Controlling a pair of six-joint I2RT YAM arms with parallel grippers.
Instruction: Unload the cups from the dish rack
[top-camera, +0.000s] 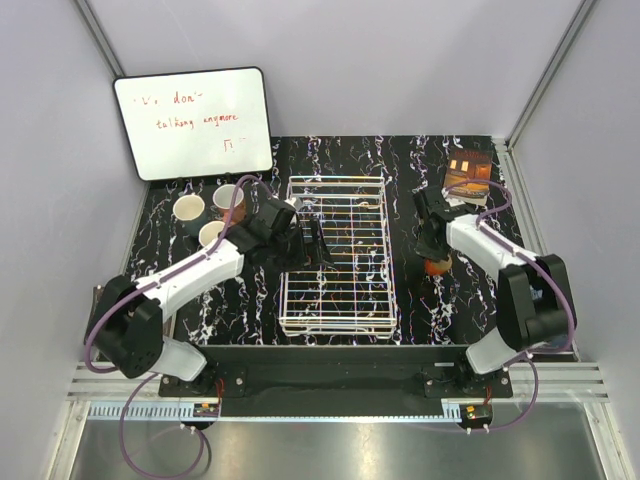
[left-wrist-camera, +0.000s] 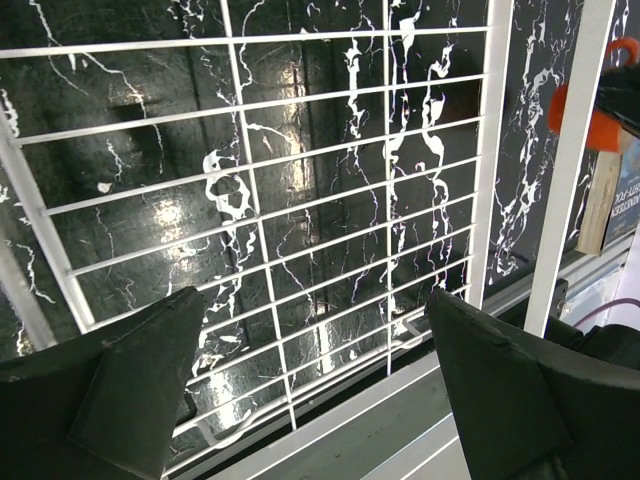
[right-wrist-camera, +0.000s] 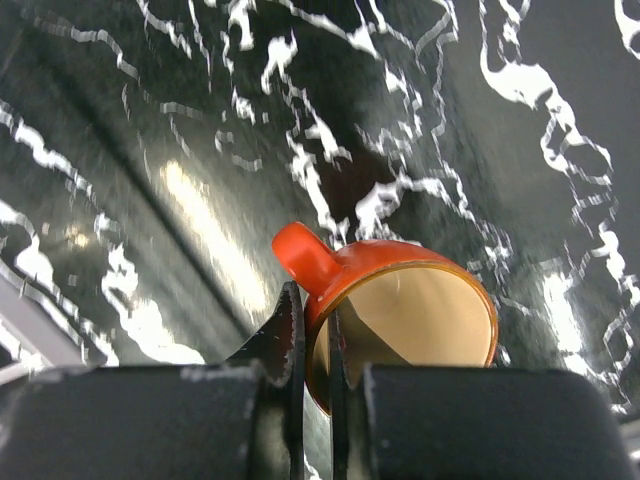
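The orange-red mug's rim goes outward and down next, and my right gripper releases it, since the bare veined tabletop lies below and outward of it.
The white wire dish rack (top-camera: 335, 300) lies mid-table; I see no mug in it. My left gripper (top-camera: 310, 243) hovers over its left part, open and empty; the left wrist view shows its fingers (left-wrist-camera: 140, 380) wide apart above the rack's grid (left-wrist-camera: 300, 190). My right gripper (top-camera: 433, 245) is right of the rack, shut on the rim of an orange-red mug (top-camera: 437, 266) with a pale inside. In the right wrist view the gripper (right-wrist-camera: 315, 305) pinches the mug's wall (right-wrist-camera: 420, 300) beside the handle, low over the table. Three mugs (top-camera: 188, 208), (top-camera: 228, 196), (top-camera: 211, 233) stand left of the rack.
A whiteboard (top-camera: 193, 122) with red writing leans at the back left. A book (top-camera: 468, 170) lies at the back right, behind my right gripper; another, at the front right, shows in the left wrist view (left-wrist-camera: 608, 200). The tabletop is black marble with white veins.
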